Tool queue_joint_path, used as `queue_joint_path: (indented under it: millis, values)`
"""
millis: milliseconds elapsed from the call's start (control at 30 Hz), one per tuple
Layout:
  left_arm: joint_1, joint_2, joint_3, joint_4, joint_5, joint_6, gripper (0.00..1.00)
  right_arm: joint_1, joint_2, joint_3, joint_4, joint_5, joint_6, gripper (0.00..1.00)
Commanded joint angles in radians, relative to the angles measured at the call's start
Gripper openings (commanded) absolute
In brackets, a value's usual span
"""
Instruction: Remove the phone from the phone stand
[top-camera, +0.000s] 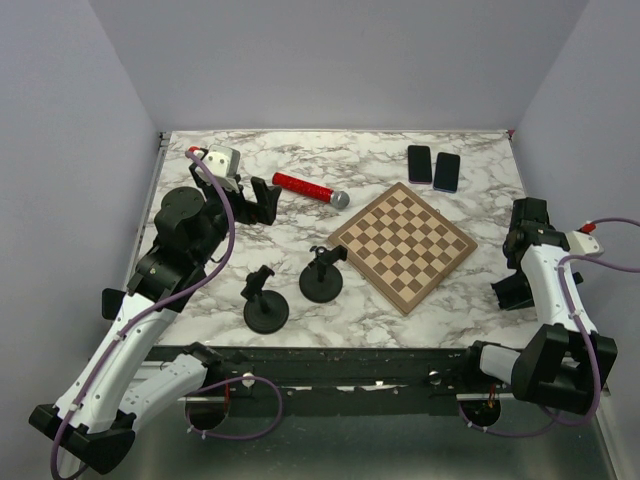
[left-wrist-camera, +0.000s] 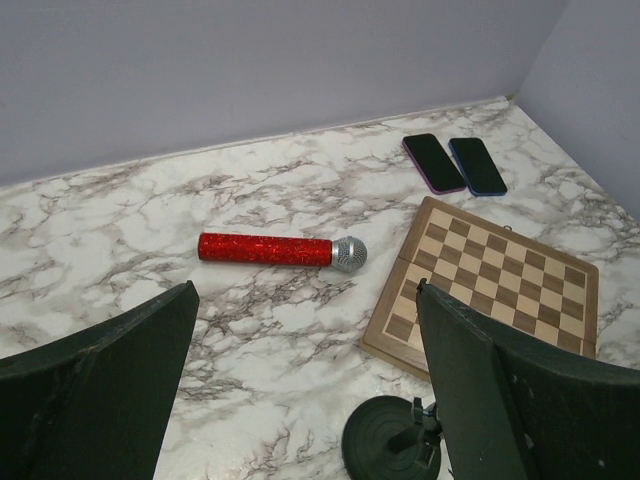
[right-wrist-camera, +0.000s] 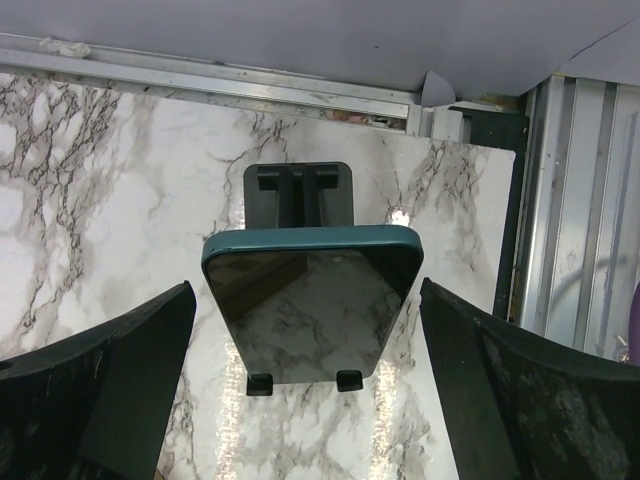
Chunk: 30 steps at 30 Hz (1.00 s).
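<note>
My right gripper should next move down over the upper end of the phone and close on its teal side edges.
A phone (right-wrist-camera: 310, 310) in a teal case leans, screen up, on a dark phone stand (right-wrist-camera: 298, 192), its lower edge resting on the stand's two small hooks. My right gripper (right-wrist-camera: 306, 285) is open, with one finger on each side of the phone and a gap on both sides. From above, the right gripper (top-camera: 520, 250) hangs over the stand (top-camera: 510, 291) near the table's right front edge. My left gripper (top-camera: 255, 200) is open and empty at the back left; it also shows in the left wrist view (left-wrist-camera: 305, 290).
A red microphone (top-camera: 310, 189) lies beside the left gripper. A chessboard (top-camera: 403, 246) sits in the middle right. Two phones (top-camera: 433, 167) lie flat at the back. Two black round-base holders (top-camera: 266, 300) (top-camera: 322, 275) stand in front. The table's metal right side rail lies just beyond the stand.
</note>
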Motion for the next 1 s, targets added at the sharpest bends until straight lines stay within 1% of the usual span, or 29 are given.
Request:
queue_joint_path:
  millis: [0, 200, 400, 733, 967]
  values:
    - [-0.007, -0.012, 0.011, 0.005, -0.009, 0.008, 0.98, -0.007, 0.011, -0.012, 0.013, -0.028, 0.003, 1.00]
    - [-0.007, -0.015, 0.011, 0.005, -0.009, 0.008, 0.98, -0.008, 0.029, -0.029, 0.024, -0.045, 0.014, 0.98]
    - [-0.007, -0.017, 0.011, 0.005, -0.009, 0.008, 0.98, -0.007, 0.039, -0.036, 0.042, -0.041, 0.003, 1.00]
    - [-0.007, -0.016, 0.011, 0.005, -0.010, 0.009, 0.98, -0.008, 0.050, -0.053, 0.070, -0.043, -0.005, 0.99]
    - [-0.009, -0.016, 0.011, 0.005, -0.007, 0.009, 0.98, -0.008, 0.048, -0.063, 0.094, -0.050, -0.018, 0.95]
